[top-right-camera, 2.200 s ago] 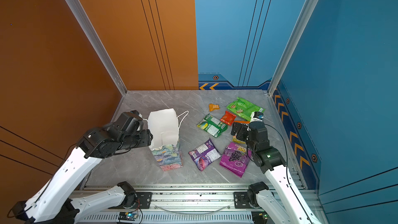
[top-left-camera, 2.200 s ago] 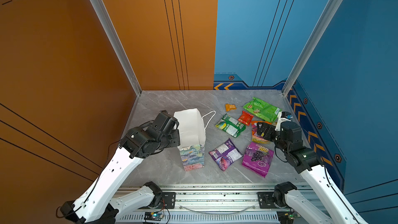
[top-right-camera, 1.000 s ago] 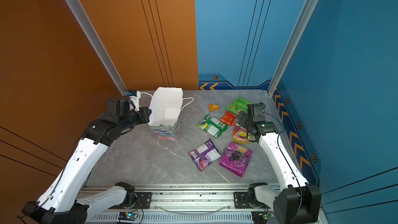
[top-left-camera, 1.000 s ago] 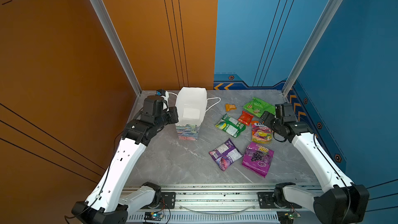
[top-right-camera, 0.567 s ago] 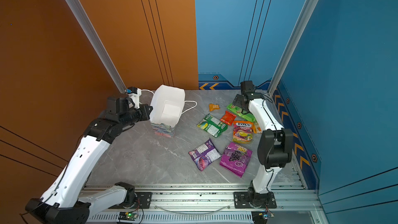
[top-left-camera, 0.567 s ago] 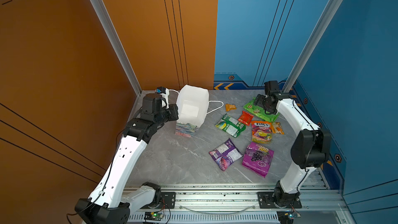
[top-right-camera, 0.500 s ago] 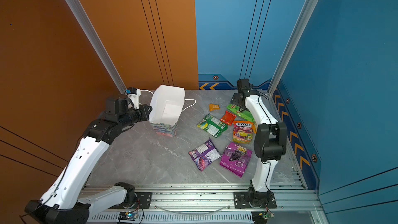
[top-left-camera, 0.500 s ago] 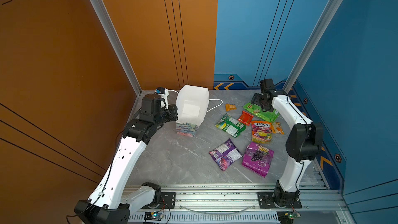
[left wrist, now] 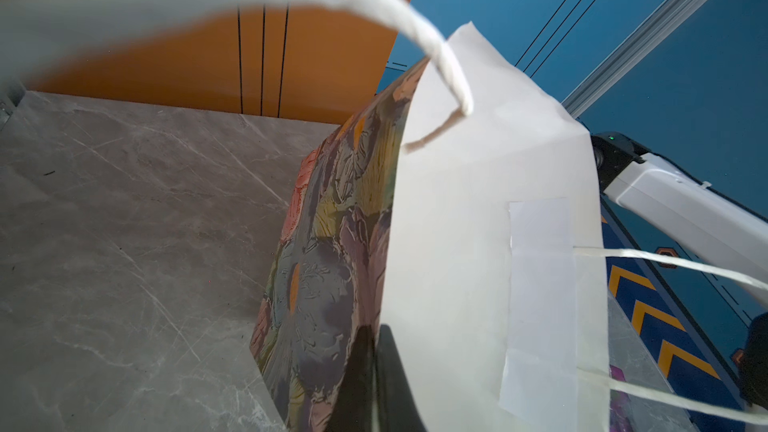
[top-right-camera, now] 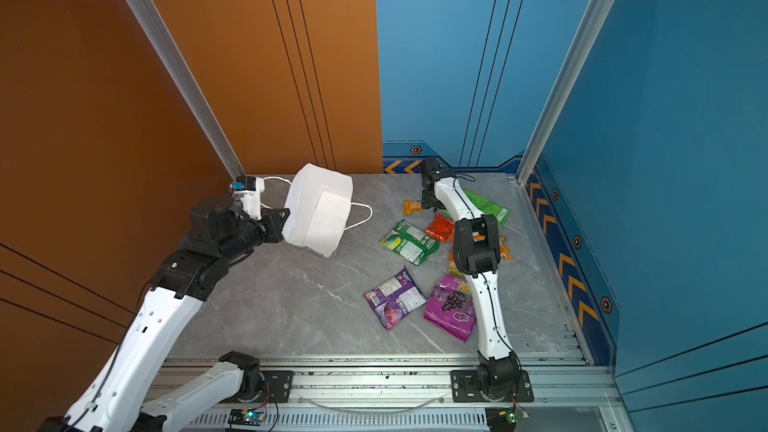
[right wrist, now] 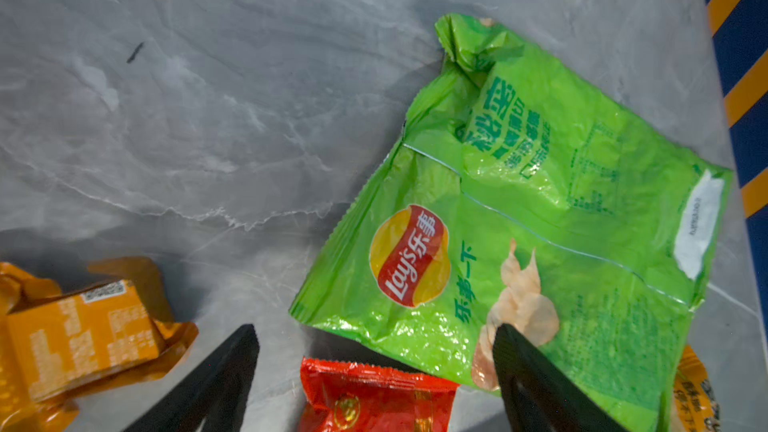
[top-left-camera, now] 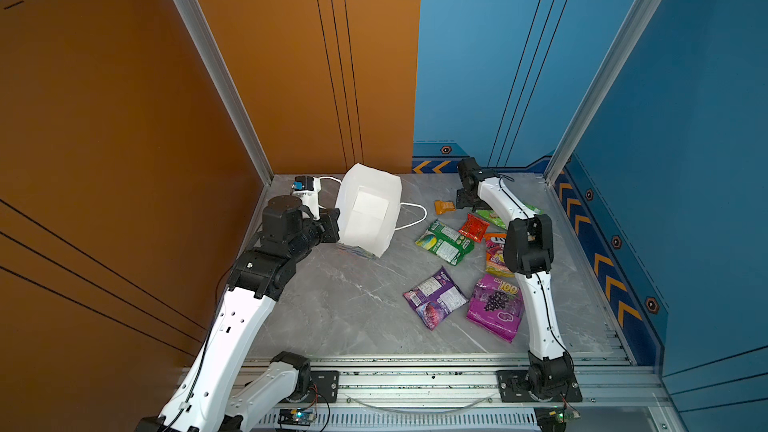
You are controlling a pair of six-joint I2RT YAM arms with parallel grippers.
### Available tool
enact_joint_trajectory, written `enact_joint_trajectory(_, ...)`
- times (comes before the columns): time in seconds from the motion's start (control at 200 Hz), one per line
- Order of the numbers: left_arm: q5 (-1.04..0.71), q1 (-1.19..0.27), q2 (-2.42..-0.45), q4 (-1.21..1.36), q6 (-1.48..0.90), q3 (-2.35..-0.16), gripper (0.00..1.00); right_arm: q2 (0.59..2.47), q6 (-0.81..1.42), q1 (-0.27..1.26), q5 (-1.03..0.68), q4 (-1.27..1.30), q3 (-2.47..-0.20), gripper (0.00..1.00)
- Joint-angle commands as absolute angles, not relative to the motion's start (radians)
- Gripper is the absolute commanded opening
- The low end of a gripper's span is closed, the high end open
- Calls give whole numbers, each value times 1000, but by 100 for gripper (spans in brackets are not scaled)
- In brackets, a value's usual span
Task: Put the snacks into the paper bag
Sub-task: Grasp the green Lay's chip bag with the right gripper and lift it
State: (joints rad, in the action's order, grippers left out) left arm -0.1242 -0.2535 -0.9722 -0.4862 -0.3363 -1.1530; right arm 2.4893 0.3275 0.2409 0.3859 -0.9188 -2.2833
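I will next lower my right gripper onto the green Lay's packet's corner [top-left-camera: 480, 213] [right wrist: 332, 304] by the small orange packet, since that corner already points between the gripper's open fingers.
The paper bag [top-left-camera: 368, 209] [top-right-camera: 320, 209] stands tilted at the back left, white inside showing, floral wall [left wrist: 328, 243] outside. My left gripper [top-left-camera: 332, 228] [left wrist: 376, 334] is shut on the bag's wall edge. My right gripper [top-left-camera: 460, 201] [right wrist: 374, 330] hangs open, low over the table at the back. A red packet [right wrist: 374, 396] [top-left-camera: 473, 227] lies between its fingers, a green Lay's packet [right wrist: 519, 209] [top-right-camera: 486, 205] under one fingertip, a small orange packet [right wrist: 83, 334] [top-left-camera: 444, 206] beside it.
More snacks lie right of centre: a green-and-white packet [top-left-camera: 444, 241], a purple packet [top-left-camera: 434, 297], a magenta grape packet [top-left-camera: 494, 305] and a yellow one [top-left-camera: 494, 251] half behind my right arm. Orange and blue walls close in the back and sides.
My right arm has stretched from the front right to the back, its gripper now over the red and green packets. The left arm has tilted the bag at the back left.
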Motion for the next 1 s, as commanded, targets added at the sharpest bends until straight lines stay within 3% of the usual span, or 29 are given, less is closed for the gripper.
enact_joint_trajectory(0.0, -126, -249, -962, -437, -319, -1141, 0, 2519, 239, 258, 526, -970, -2339, 91)
enact_joint_trajectory(0.395, -128, -245, -985, -437, -327, -1141, 0, 2628, 144, 274, 597, -973, -2398, 91)
enact_joint_trajectory(0.546, -132, -242, -992, -437, -330, -1140, 0, 2662, 136, 269, 652, -996, -2427, 86)
enact_joint_trajectory(0.841, -145, -212, -999, -437, -346, -1140, 0, 2672, 177, 249, 642, -1059, -2433, 60)
enact_joint_trajectory(0.996, -163, -204, -1019, -439, -358, -1145, 0, 2654, 203, 249, 621, -1071, -2418, 31)
